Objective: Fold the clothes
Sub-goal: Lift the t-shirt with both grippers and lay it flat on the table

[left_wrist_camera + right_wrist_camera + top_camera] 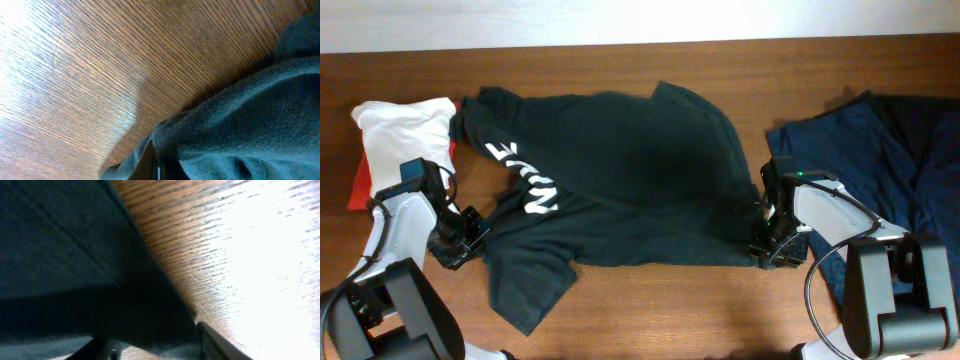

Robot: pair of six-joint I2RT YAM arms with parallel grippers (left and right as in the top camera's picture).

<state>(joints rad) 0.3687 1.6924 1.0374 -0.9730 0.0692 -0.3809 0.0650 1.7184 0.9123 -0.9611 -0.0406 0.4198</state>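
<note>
My left gripper will lift its fold high together with my right gripper next, since the shirt lies rumpled. It will then lower the shirt to the table and carry the fold outward beside the white lettering to release.
A dark green T-shirt [630, 180] with white lettering lies spread across the middle of the wooden table [680, 310], its lower left part rumpled. My left gripper [463, 243] is at the shirt's left edge. In the left wrist view its fingers [156, 167] are pinched together on a fold of the shirt [250, 125]. My right gripper [767, 250] is at the shirt's lower right corner. In the right wrist view its fingers [155, 347] stand apart with the corner of the shirt [60, 255] lying between them on the table.
A white garment [405, 125] lies over a red one [358, 185] at the far left. A pile of navy blue clothes [880, 150] lies at the right edge, close behind my right arm.
</note>
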